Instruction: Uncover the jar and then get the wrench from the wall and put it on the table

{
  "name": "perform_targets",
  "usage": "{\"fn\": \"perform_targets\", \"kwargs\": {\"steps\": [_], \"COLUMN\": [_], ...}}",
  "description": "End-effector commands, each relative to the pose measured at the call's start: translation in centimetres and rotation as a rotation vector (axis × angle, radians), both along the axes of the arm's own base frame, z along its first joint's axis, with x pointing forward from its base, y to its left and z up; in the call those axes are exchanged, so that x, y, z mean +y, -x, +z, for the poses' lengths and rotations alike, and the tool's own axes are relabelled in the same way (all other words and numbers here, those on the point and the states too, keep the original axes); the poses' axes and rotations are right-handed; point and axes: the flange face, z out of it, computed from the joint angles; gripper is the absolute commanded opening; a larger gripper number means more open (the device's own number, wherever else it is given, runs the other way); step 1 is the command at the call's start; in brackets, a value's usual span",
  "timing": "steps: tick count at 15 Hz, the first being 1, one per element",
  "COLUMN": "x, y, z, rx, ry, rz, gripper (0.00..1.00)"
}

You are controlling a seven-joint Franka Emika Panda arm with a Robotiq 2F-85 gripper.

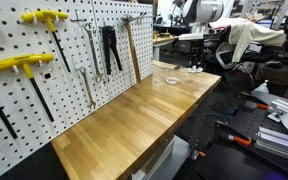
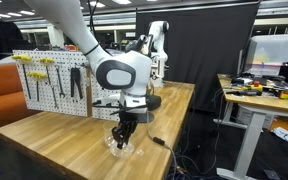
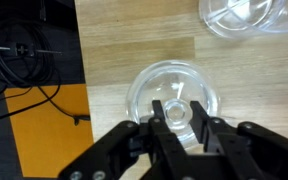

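My gripper holds the lid clear of the jar, so next it needs to lower it onto the bare wood beside the open jar and release the knob.
In the wrist view my gripper [image 3: 177,105] is shut on the knob of the flat clear round lid [image 3: 147,85], which lies over the wood. The open glass jar [image 3: 242,15] stands apart from the lid, at the top right edge of that view. In an exterior view the gripper [image 2: 122,136] points straight down near the table's [image 2: 44,125] front corner, with glass just under it. The slim silver wrench [image 1: 97,52] hangs on the white pegboard wall [image 1: 24,110], far from the gripper.
On the pegboard hang a longer silver wrench [image 1: 87,70], black pliers [image 1: 111,48], a wooden-handled hammer [image 1: 132,50] and yellow T-tools [image 1: 14,65]. Black cables [image 3: 24,70] lie on the floor past the table edge. A second bench [image 2: 259,95] holds clutter.
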Motion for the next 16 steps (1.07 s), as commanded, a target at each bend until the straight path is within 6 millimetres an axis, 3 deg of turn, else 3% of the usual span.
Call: {"fn": "perform_targets", "kwargs": {"steps": [1, 3, 6, 12, 16], "x": [0.1, 0.3, 0.3, 0.2, 0.4], "y": [0.3, 0.5, 0.4, -1.2, -3.0], "z": [-2.3, -3.5, -4.5, -2.4, 2.2], "rx": [0.040, 0.061, 0.087, 0.048, -0.037], "ry": [-0.057, -0.068, -0.063, -0.031, 0.039], "rz": [-0.064, -0.075, -0.085, -0.089, -0.054], "gripper": [0.08, 0.13, 0.58, 0.97, 1.00]}}
